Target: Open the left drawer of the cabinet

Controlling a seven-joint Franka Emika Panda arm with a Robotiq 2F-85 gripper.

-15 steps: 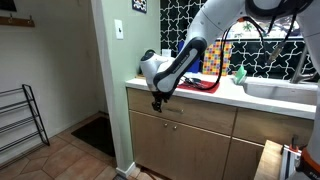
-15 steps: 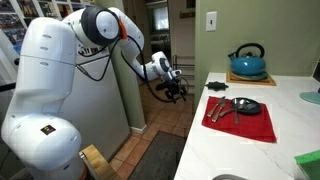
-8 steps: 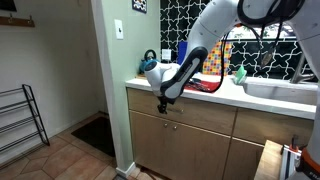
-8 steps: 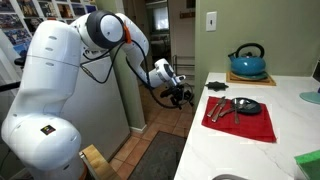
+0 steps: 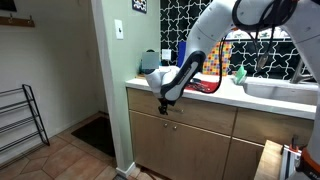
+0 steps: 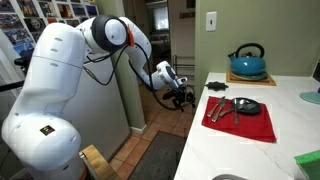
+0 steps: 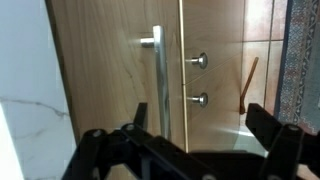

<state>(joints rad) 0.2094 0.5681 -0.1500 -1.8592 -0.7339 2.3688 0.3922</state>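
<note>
My gripper is behind the bar's near end, which is between its open fingers in the wrist view. It should move ahead toward the drawer front and close.
The wooden cabinet's left drawer sits just under the white counter. In the wrist view its front carries a silver bar handle, beside a seam and two round knobs of the doors. My gripper hangs near the drawer's middle, close to the front; it also shows in an exterior view off the counter's edge. In the wrist view the gripper is open and empty, and the handle's end lies just inside one finger. I cannot tell whether it touches the handle.
A blue kettle and a red mat with silver utensils and a small dark plate lie on the white counter. A sink is further along. A green wall corner stands beside the cabinet. A wire rack stands on the tiled floor.
The arm has swung in along the counter edge and brought the gripper closer to the drawer front. The drawer has not moved.
</note>
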